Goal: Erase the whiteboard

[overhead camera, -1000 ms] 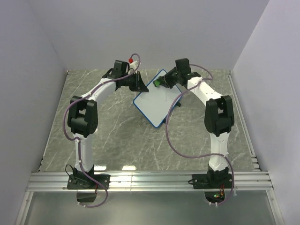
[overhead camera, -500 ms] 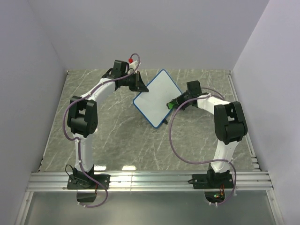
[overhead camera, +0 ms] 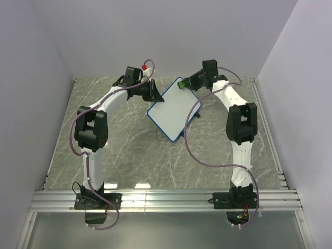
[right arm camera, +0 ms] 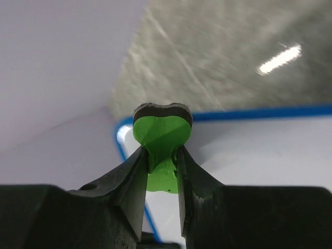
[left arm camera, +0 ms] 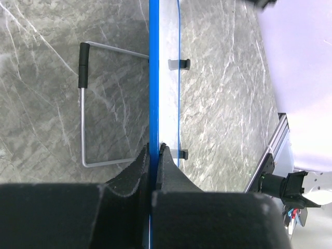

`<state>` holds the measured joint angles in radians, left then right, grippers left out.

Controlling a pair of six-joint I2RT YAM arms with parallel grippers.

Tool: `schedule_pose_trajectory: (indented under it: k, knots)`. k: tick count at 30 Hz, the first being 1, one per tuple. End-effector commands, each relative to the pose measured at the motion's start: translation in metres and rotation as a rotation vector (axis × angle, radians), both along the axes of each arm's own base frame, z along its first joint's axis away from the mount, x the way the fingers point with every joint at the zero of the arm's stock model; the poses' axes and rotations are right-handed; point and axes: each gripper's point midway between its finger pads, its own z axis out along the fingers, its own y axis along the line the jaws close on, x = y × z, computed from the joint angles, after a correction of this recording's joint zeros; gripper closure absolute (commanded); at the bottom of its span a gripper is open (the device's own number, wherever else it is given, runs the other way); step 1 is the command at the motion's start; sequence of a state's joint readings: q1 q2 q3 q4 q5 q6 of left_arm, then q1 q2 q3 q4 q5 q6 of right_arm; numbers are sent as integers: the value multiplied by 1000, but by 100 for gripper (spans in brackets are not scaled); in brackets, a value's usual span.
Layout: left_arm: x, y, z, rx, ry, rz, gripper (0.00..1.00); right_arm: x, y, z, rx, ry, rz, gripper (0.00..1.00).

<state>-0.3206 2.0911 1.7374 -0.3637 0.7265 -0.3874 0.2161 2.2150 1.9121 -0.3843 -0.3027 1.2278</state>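
My right gripper brings the eraser (overhead camera: pixel 182 83) back and down next, then releases it, since bare tabletop (overhead camera: pixel 218 124) beside the board lies below the gripper and to its right in the top view.
The whiteboard (overhead camera: pixel 174 110), white with a blue frame, stands tilted at mid-table; its face looks blank. My left gripper (overhead camera: pixel 153 92) is shut on its left edge; the left wrist view shows the blue frame (left arm camera: pixel 154 72) edge-on between the jaws of that gripper (left arm camera: pixel 154 150). My right gripper (overhead camera: pixel 185 83) is shut on a green eraser (overhead camera: pixel 182 83) at the board's top corner. In the right wrist view the eraser (right arm camera: pixel 162 136) is squeezed between the fingers of that gripper (right arm camera: pixel 162 155), over the board's blue-framed corner (right arm camera: pixel 249 150).
The board's wire stand (left arm camera: pixel 83 124) rests on the grey marble table (overhead camera: pixel 124 150). White walls close in the back and sides. An aluminium rail (overhead camera: pixel 166 199) runs along the near edge.
My right gripper, holding the eraser, swept from the board's upper area down to its right edge, then back up to the top corner. The left arm and board held still.
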Motion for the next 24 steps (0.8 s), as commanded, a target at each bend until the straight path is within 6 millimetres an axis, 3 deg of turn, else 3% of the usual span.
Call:
schedule_pose_trajectory:
  k: [1,5,6,7,8,9,10,11,12,13,14,15,16,18,19,20,22,24]
  knots:
    - [-24,-6,-38,115,70,-43,100,18,16,4,44,7,-19,100]
    - [-21,-3,-33,121,58,-28,100,7,5,8,18,-27,-25,100]
    - [-21,-3,-33,125,57,-24,100,2,-8,30,13,-72,-36,100]
    - [-20,-1,-31,127,51,-19,100,-10,-19,13,-29,-53,-32,100]
    - [-19,-1,-30,129,49,-15,100,-18,-28,13,-53,-57,-35,100]
    - [-19,0,-29,132,48,-12,100,-29,-41,37,-73,-102,-47,100]
    - [-18,0,-27,131,43,-9,99,-48,-63,14,-123,-38,-73,100]
    - [-17,1,-26,133,41,-7,96,-59,-82,9,-198,-35,-91,100]
    - [-17,1,-24,133,36,-8,91,-73,-95,26,-232,-66,-107,100]
    - [-17,1,-22,128,31,-10,77,-95,-115,3,-278,11,-122,96]
    - [-17,1,-22,134,28,-5,69,-107,-130,-4,-341,30,-129,64]
    - [-15,2,-21,138,24,2,62,-119,-138,1,-366,28,-133,54]
    - [-13,3,-20,146,18,10,54,-138,-148,-16,-399,88,-129,52]
    - [-11,5,-19,155,20,24,46,-156,-162,-21,-480,108,-132,44]
    - [-9,4,-14,151,10,24,36,-172,-165,-38,-503,161,-119,36]
    - [-8,6,-14,161,8,34,32,-180,-167,-45,-515,181,-110,19]
    - [-6,8,-10,169,0,52,25,-200,-169,-66,-531,236,-96,3]
    - [-4,14,-11,204,2,82,21,-211,-171,-75,-539,259,-86,2]
